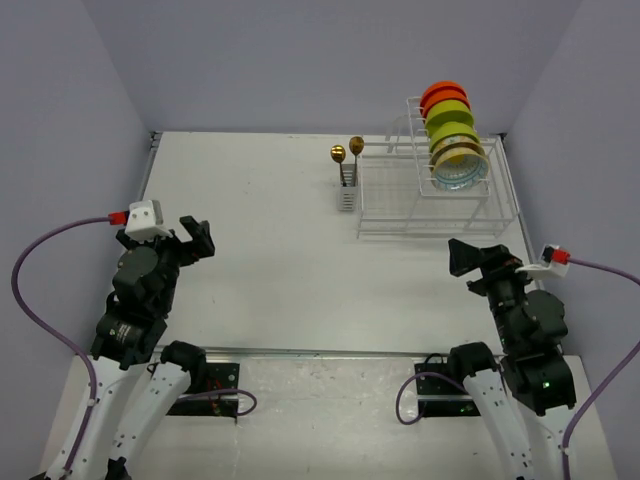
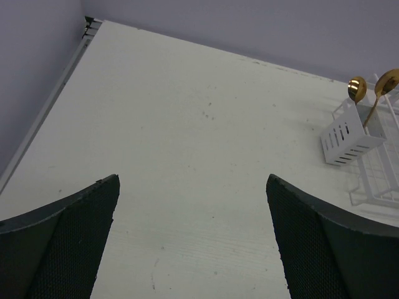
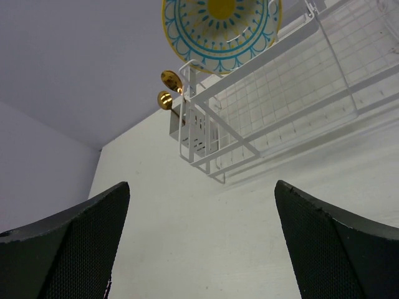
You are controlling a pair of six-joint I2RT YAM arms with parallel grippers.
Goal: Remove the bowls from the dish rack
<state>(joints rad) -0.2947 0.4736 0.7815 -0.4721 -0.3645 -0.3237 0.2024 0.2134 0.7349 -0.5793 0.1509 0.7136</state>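
I should raise my right gripper outward and turn it onto the patterned bowl's upper rim (image 1: pixel 477 155), above it and outward on the dish rack's raised level.
The white wire dish rack (image 1: pixel 425 205) stands at the far right of the table. On its raised upper tier several bowls stand on edge in a row: orange (image 1: pixel 443 95) at the back, lime-green (image 1: pixel 449 122) in the middle, and the cream patterned bowl (image 1: pixel 460 168) at the front. The right wrist view shows the patterned bowl (image 3: pixel 219 26) above the rack (image 3: pixel 293 106). My left gripper (image 1: pixel 196 238) is open and empty at the near left. My right gripper (image 1: pixel 466 256) is open and empty just in front of the rack.
Two gold spoons (image 1: pixel 346 150) stand in the small cutlery caddy (image 1: pixel 347 188) on the rack's left side; they also show in the left wrist view (image 2: pixel 368 93). Walls close the table at the back and both sides.
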